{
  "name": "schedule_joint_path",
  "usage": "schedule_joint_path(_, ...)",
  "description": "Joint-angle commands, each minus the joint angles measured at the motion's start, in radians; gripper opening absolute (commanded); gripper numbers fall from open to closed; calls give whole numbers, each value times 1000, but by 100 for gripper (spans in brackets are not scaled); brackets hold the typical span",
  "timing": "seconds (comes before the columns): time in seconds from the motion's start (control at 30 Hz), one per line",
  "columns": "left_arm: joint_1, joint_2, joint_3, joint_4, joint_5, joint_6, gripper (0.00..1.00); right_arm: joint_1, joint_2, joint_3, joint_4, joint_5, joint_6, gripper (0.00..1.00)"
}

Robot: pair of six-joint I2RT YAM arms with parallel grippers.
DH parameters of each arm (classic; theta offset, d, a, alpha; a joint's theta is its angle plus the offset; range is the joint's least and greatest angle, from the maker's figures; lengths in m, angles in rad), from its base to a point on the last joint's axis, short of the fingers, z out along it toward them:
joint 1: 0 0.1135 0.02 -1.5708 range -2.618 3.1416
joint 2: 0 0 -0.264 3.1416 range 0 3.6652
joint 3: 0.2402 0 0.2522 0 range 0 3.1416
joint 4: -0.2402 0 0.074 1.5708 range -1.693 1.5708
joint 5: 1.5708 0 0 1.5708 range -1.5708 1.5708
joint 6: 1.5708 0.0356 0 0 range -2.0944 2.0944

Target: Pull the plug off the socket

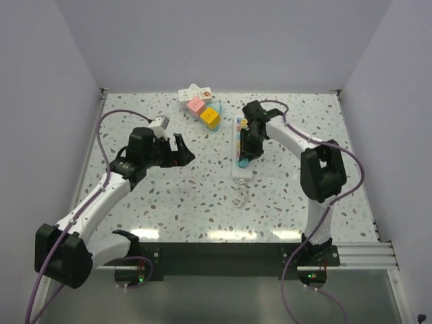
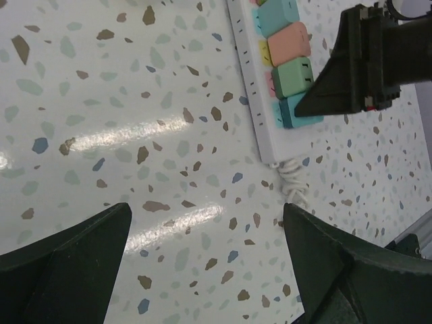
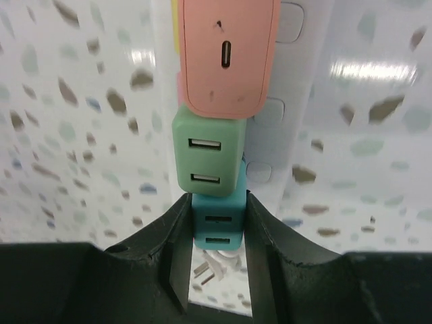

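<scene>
The robot's right gripper holds the teal plug and should next pull it up, then move it back and down to release it on the tabletop beside the cord (image 1: 260,204), because that spot is clear.
A white power strip (image 1: 237,135) lies right of the table's centre, with pink (image 3: 226,54), green (image 3: 209,158) and teal (image 3: 217,226) plugs in a row. My right gripper (image 1: 246,155) points down over the strip's near end. In the right wrist view its fingers (image 3: 172,236) press both sides of the teal plug (image 1: 243,163). My left gripper (image 1: 182,150) hovers left of the strip, open and empty. In the left wrist view (image 2: 206,216) only bare table shows between its fingers, and the strip (image 2: 251,88) and the teal plug (image 2: 291,111) show at the upper right.
The strip's coiled white cord (image 1: 241,196) and its own pronged plug (image 3: 216,266) lie just beyond its near end. A cluster of loose pink, yellow and teal plugs with a white piece (image 1: 202,108) sits at the back. White walls close in three sides.
</scene>
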Motion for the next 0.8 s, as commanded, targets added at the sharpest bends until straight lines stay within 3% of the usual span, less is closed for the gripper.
schedule_joint_path(0.0,-49,62,-20,139,82,-21,100,4,-224,-233,109,-320,-126,0)
schedule_joint_path(0.13,-149,162,16,210,74,-39,100,4,-344,-416,208,-467,-155,0)
schedule_joint_path(0.3,-196,278,11,325,88,-101,100,4,-479,-574,305,-553,-137,0)
schedule_joint_path(0.57,-265,383,-26,468,100,-136,98,4,-498,-634,437,-639,-56,0)
schedule_joint_path(0.77,-281,479,-10,413,54,-160,84,3,-473,-647,479,-622,-25,0)
